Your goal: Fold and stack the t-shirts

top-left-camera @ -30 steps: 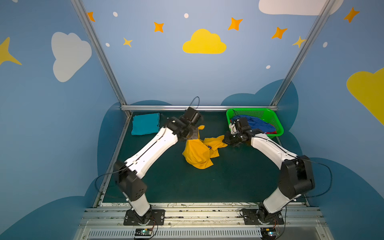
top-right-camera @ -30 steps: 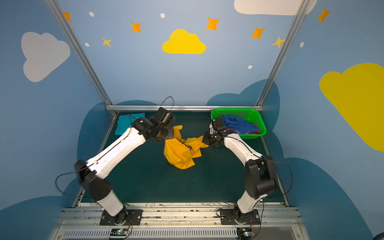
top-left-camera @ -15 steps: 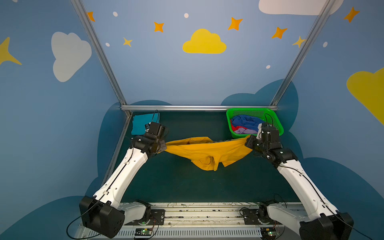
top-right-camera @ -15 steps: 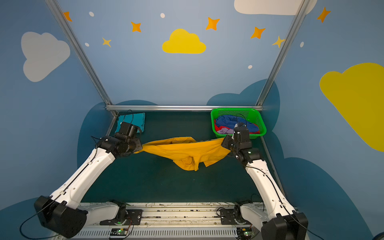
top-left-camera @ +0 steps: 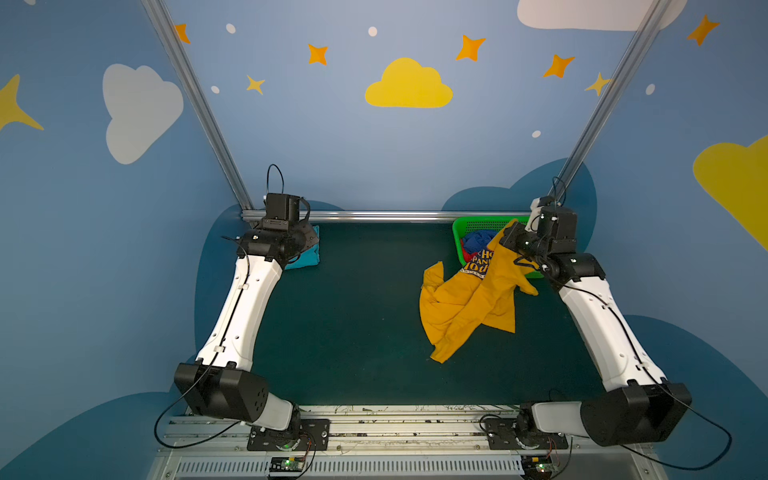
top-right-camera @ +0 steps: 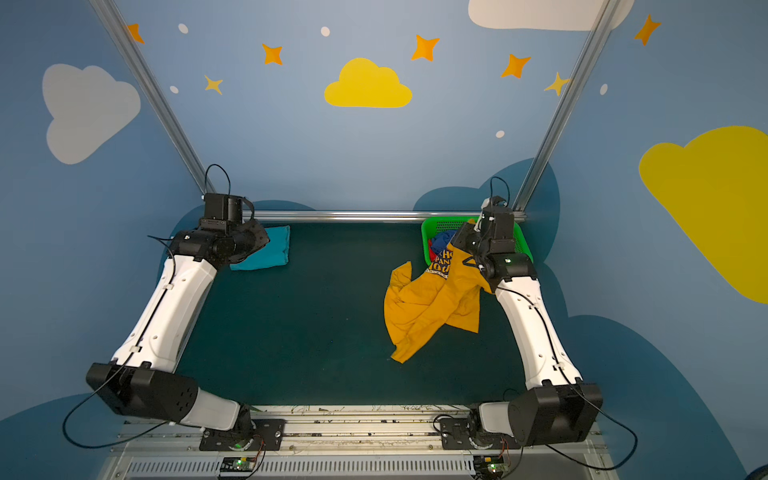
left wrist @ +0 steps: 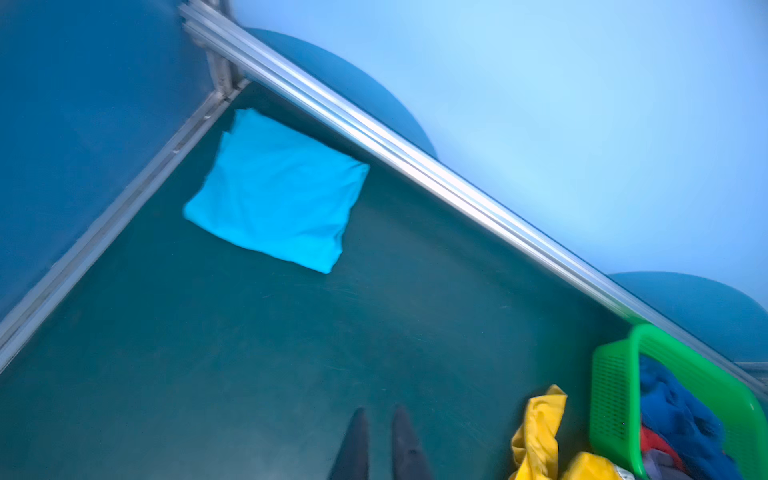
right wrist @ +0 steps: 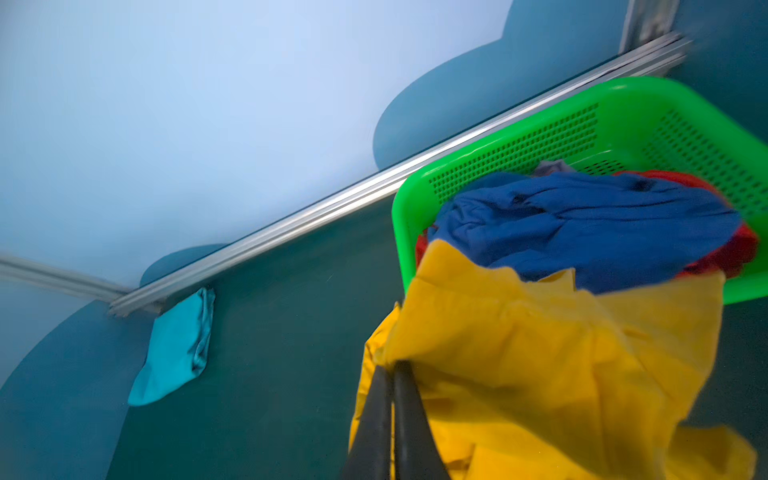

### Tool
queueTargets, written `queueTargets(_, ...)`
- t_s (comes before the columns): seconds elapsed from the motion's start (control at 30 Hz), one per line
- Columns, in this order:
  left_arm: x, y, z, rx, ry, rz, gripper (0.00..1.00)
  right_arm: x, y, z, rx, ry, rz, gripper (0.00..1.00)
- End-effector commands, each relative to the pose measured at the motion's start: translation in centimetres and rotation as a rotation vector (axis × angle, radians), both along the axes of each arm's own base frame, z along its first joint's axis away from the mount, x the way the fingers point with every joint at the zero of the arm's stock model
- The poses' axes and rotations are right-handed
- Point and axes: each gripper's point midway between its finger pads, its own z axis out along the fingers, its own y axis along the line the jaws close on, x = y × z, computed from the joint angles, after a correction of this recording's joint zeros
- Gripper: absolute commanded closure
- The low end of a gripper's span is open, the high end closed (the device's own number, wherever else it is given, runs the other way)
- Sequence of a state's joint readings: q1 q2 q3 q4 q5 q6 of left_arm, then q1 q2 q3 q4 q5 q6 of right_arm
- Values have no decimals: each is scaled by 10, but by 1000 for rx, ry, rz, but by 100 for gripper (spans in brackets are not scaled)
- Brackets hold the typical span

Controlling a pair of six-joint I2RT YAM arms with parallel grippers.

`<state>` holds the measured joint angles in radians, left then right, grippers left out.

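Observation:
Next, my right gripper rises toward the teal t-shirt, then releases the yellow shirt from up high over bare tabletop (top-left-camera: 441, 243) (right wrist: 361, 254) beside the basket, since the yellow shirt's edge overlaps the basket.
The mustard-yellow t-shirt (top-left-camera: 465, 307) lies crumpled on the right of the table, navy print showing, one end lifted well above the basket's rim. My right gripper (right wrist: 392, 365) is shut on that raised edge of the yellow shirt (right wrist: 540, 353). A teal t-shirt (left wrist: 278, 208) lies folded in the back left corner. My left gripper (left wrist: 380, 413) hovers near it above the bare table, its fingers a little apart with nothing between them. Blue (right wrist: 582, 224) and red (right wrist: 739, 249) t-shirts are bundled in the basket.
A bright green perforated basket (top-left-camera: 459, 232) stands at the back right against the metal rail (top-left-camera: 374, 216). The dark green table top (top-left-camera: 353, 311) spreads between both arms. Blue walls close in the left, back and right sides.
The yellow shirt was stretched between both grippers half a second ago. My left gripper has let go and swung to the back left corner; the shirt has dropped to the right, hanging from my right gripper.

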<state>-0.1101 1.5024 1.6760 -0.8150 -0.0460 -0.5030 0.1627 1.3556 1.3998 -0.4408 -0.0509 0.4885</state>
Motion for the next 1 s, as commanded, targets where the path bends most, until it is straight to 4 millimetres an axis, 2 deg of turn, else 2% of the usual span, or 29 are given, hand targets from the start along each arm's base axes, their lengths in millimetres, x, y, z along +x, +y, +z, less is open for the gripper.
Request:
queueTargets(0.0, 7, -36, -10, -73, 27, -112, 57, -7, 42, 24, 51, -87, 190, 100)
queueTargets(0.03, 8, -45, -11, -74, 30, -136, 47, -12, 55, 32, 55, -107, 253, 100)
queueTargets(0.07, 9, -53, -11, -68, 33, -157, 41, -19, 71, 43, 61, -128, 331, 100)
queueTargets(0.17, 10, -67, -10, -59, 39, -188, 33, -37, 104, 77, 121, -190, 502, 100)
queueTargets(0.23, 11, -72, -8, -68, 34, -202, 28, -51, 124, 109, 195, -260, 622, 100)
queueTargets(0.37, 8, -77, -3, -90, 25, -212, 12, -67, 147, 161, 283, -340, 760, 100)
queueTargets(0.5, 3, -82, 8, -102, 1, -237, 8, -72, 162, 192, 334, -387, 873, 100)
queueTargets(0.63, 1, -80, 22, -95, -27, -239, 7, -84, 184, 225, 464, -409, 1124, 100)
queueTargets(0.67, 1, -80, 24, -96, -29, -238, 6, -80, 188, 226, 487, -383, 1157, 100)
queueTargets(0.73, 1, -81, 26, -99, -28, -241, 6, -65, 195, 214, 496, -315, 1173, 100)
queueTargets(0.8, 1, -82, 23, -100, -20, -241, 6, -42, 199, 181, 464, -219, 1113, 100)
queueTargets(0.9, 0, -81, 9, -95, 2, -238, 6, -8, 190, 102, 276, -67, 915, 100)
queueTargets(0.97, 0, -82, 0, -99, 17, -239, 6, 9, 175, 53, 123, 27, 772, 100)
